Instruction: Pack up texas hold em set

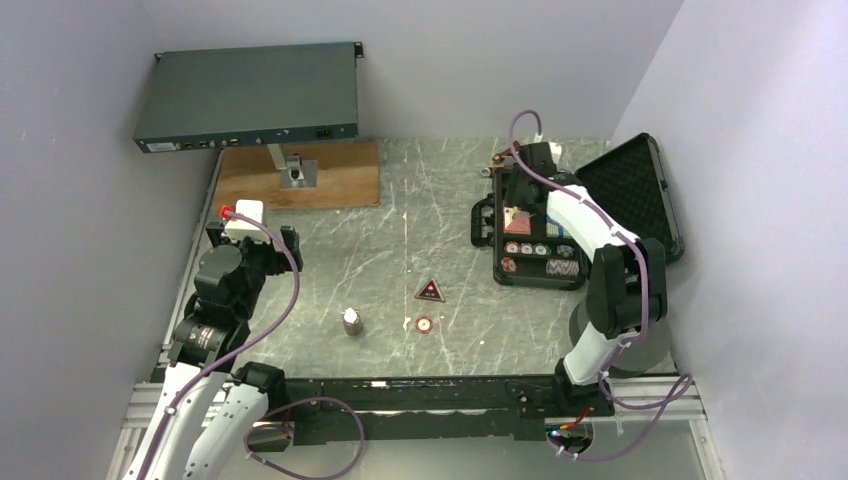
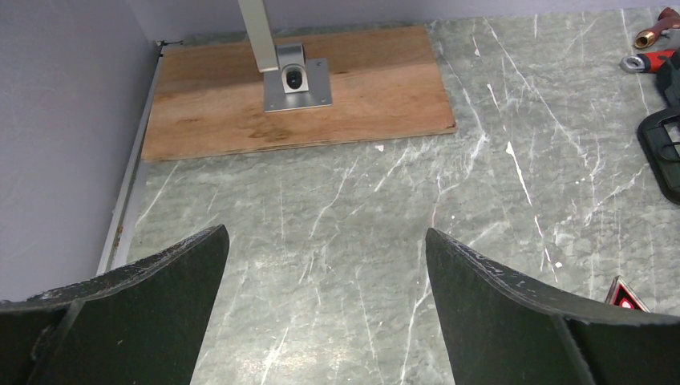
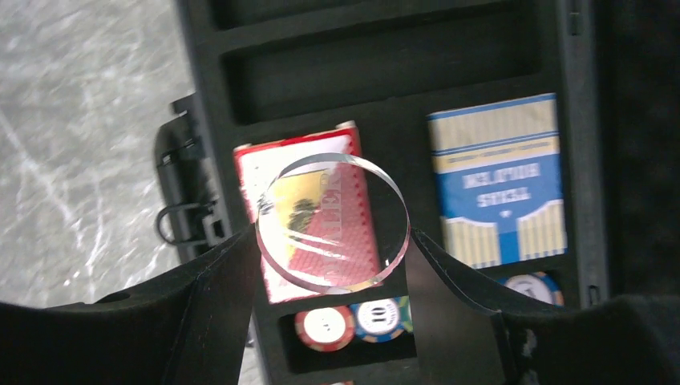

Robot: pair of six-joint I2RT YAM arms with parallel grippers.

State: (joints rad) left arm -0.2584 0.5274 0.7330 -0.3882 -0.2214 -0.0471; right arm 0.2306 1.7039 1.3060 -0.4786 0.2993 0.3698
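My right gripper moves toward the lid next, turns, then lowers the disc [image 3: 333, 220] onto the blue deck [image 3: 497, 180]. The blue deck lies flat and bare beside the red one.
The black briefcase [image 1: 540, 240] lies open at the right with its lid [image 1: 632, 190] leaning back. My right gripper [image 3: 333, 241] hangs over it, shut on a clear round disc [image 3: 333, 220], which sits above the red card deck [image 3: 297, 144] in its slot. A blue deck [image 3: 497, 180] lies beside it, and poker chips [image 3: 325, 327] fill the slot below. On the table rest the red-black triangle piece [image 1: 430, 291], a single chip [image 1: 424, 324] and a small stack [image 1: 351, 320]. My left gripper [image 2: 325, 233] stands open over bare table at the left.
A grey-blue rack box [image 1: 250, 100] sits on a post above a wooden board [image 1: 300, 175] at the back left. A red-handled wrench [image 2: 651, 60] lies behind the case. The case handle [image 2: 664, 152] juts out toward the table's middle. Walls close in on the left, back and right.
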